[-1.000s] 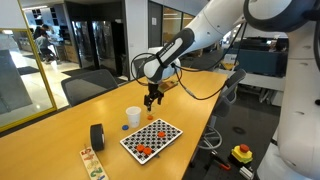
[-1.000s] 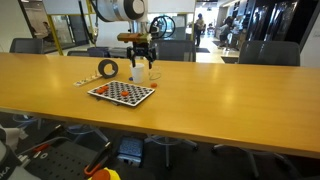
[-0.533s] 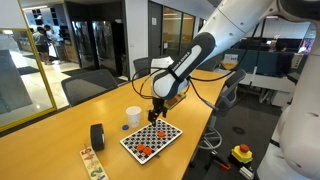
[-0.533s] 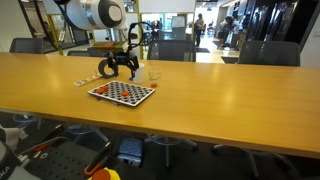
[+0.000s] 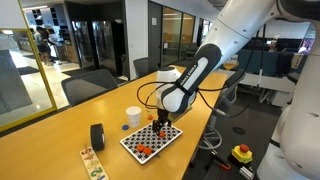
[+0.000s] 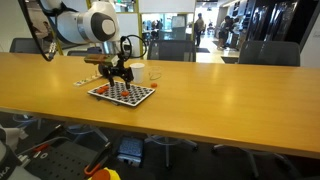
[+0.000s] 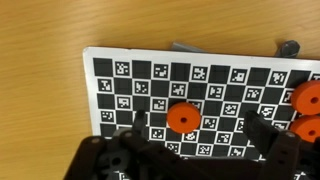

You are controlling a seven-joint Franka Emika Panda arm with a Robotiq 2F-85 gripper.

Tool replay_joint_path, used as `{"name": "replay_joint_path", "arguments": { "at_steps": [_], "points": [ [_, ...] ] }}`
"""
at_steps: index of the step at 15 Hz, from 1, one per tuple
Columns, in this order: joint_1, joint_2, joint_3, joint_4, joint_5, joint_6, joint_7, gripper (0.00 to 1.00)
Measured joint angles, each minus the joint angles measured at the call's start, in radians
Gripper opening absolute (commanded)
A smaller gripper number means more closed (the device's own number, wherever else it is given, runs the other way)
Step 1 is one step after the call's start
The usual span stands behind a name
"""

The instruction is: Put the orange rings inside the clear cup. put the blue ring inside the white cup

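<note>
The lone orange ring on the checkered board lies between my open fingers, apart from the others. I need to lower my gripper onto it next and close.
My gripper is open and empty, low over a black-and-white checkered board. One orange ring lies on the board between the fingers, nearer one of them. Two more orange rings lie at the board's edge. In an exterior view the gripper hangs over the board, with orange rings on its near part. The white cup stands behind the board with the tiny blue ring on the table beside it. The clear cup shows faintly behind the board.
A black roll stands on the long wooden table next to the board, with a wooden puzzle board near it. Office chairs line the far side. The table edge is close to the board.
The arm has swung from above the cups over to the checkered board and come down low over it. The rings and cups have not moved.
</note>
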Motion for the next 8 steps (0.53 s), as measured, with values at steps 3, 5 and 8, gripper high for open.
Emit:
{"name": "replay_joint_path", "arguments": {
  "at_steps": [3,5,8],
  "points": [
    [-0.005,0.019,-0.01,0.014,0.0,0.0,0.003,1.0],
    [-0.008,0.042,-0.016,0.033,0.0,0.0,0.003,1.0],
    [-0.009,0.088,-0.025,0.072,0.006,0.001,0.003,1.0]
  ]
}}
